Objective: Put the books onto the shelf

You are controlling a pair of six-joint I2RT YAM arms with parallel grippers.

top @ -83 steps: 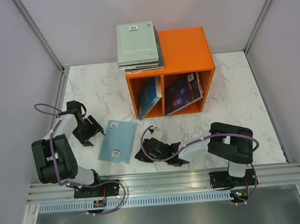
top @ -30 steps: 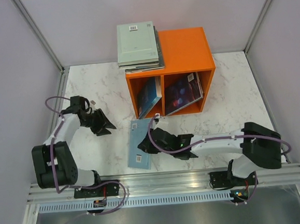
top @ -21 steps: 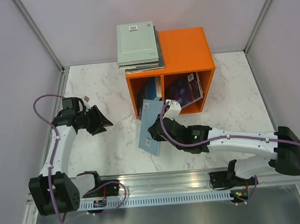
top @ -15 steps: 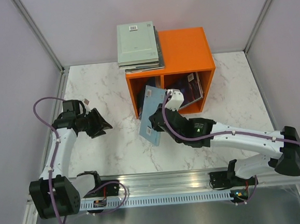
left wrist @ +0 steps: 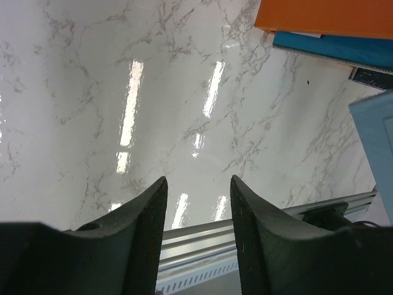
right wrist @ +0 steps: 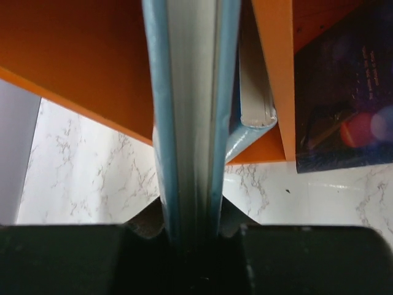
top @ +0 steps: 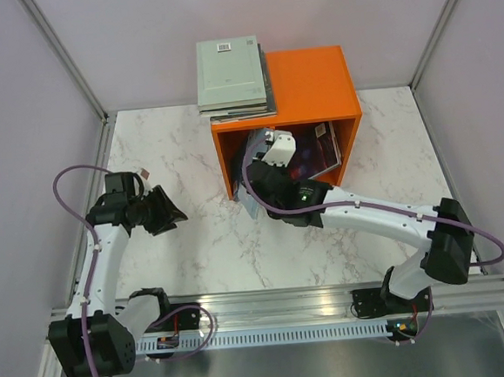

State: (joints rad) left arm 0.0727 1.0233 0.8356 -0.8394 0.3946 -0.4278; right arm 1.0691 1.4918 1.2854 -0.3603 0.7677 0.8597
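My right gripper will next push the light blue book outward, in beside the leaning blue book, because the light blue book still sticks out of the cubby's opening.
The orange shelf (top: 309, 83) stands at the back of the table, with a stack of books (top: 231, 77) lying on its top left corner. My right gripper (top: 266, 163) is shut on a light blue book (right wrist: 190, 110), held edge-on at the mouth of the left cubby. Inside that cubby another blue book (right wrist: 255, 104) leans against the divider. The right cubby holds a dark space-patterned book (top: 315, 156). Out to the left, my left gripper (top: 172, 214) hangs open over bare table with nothing between its fingers (left wrist: 150, 215).
The marble table (top: 170, 151) is bounded by grey walls on three sides and an aluminium rail (top: 279, 304) at the near edge. In the left wrist view the shelf's lower corner (left wrist: 325, 15) and the held book (left wrist: 376, 141) sit far right.
My right arm has lifted the light blue book off the table, turned it upright and carried it to the left cubby's mouth. The left gripper rose and narrowed by about half.
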